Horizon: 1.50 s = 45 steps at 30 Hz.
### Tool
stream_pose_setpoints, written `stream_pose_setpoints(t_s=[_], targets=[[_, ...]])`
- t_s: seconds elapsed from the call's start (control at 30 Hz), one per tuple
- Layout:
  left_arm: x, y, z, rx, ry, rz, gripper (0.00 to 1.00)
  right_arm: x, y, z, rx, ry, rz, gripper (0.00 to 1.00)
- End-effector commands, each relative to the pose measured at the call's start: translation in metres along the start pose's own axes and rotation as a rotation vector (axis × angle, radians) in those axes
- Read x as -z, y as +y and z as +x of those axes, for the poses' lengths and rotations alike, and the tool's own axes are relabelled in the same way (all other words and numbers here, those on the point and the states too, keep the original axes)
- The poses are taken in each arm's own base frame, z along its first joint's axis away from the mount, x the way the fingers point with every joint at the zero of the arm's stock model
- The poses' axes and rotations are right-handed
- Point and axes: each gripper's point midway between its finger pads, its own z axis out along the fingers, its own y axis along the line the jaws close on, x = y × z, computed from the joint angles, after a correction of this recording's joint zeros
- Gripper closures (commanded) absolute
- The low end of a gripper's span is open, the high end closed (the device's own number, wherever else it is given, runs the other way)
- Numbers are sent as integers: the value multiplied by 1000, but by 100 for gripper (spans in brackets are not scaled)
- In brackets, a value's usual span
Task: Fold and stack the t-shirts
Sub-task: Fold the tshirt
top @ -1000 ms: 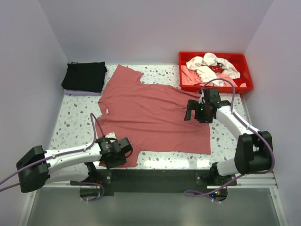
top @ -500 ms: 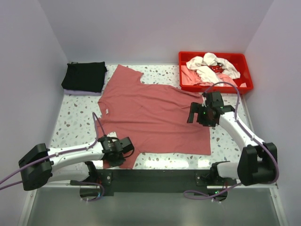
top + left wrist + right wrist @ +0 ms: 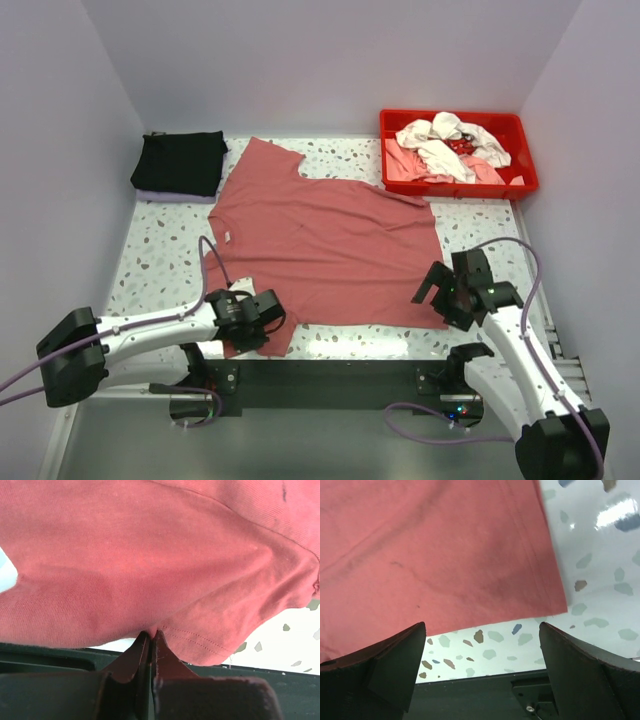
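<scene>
The left gripper lifts the t-shirt's sleeve jutting toward the bar next, folds it outward onto flat cloth (image 3: 268, 234) beside the collar and releases it.
A dusty brick-red t-shirt (image 3: 320, 240) lies spread flat across the speckled table. My left gripper (image 3: 262, 322) sits at its near left sleeve and is shut on the hem (image 3: 195, 642), the cloth bunching up between the pads. My right gripper (image 3: 436, 298) hovers open just past the shirt's near right corner (image 3: 555, 602), with bare table between its fingers. A folded black t-shirt (image 3: 180, 162) rests at the far left. White and pale pink t-shirts (image 3: 445, 145) lie heaped in the tray.
A bright red plastic tray (image 3: 520, 180) stands at the far right corner. The black base rail (image 3: 330, 375) runs along the near table edge just below both grippers. Purple walls close in the left, back and right sides.
My left gripper has closed on the sleeve hem. My right arm has swung from the shirt's far right side back toward me, down to the near right corner, staying open.
</scene>
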Motion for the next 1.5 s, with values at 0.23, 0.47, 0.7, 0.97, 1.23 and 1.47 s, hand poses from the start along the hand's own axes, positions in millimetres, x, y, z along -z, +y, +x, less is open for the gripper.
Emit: stream_pose_setpoints(t_s=[0.23, 0.47, 0.7, 0.97, 1.23, 1.47], targets=[[21, -10, -16, -2, -69, 74, 100, -21, -28, 18, -251, -41, 93, 2], [26, -4, -21, 23, -88, 46, 100, -38, -33, 22, -234, -23, 119, 8], [35, -11, -24, 28, -88, 80, 100, -47, -32, 15, -248, -68, 101, 31], [54, -16, -28, -7, -76, 64, 100, -42, -32, 22, -240, -34, 98, 90], [72, -8, -11, -9, 18, 103, 100, -16, -32, 27, -225, -16, 95, 100], [75, 5, 10, -38, 120, 103, 100, 7, -42, 31, -195, -10, 138, 100]])
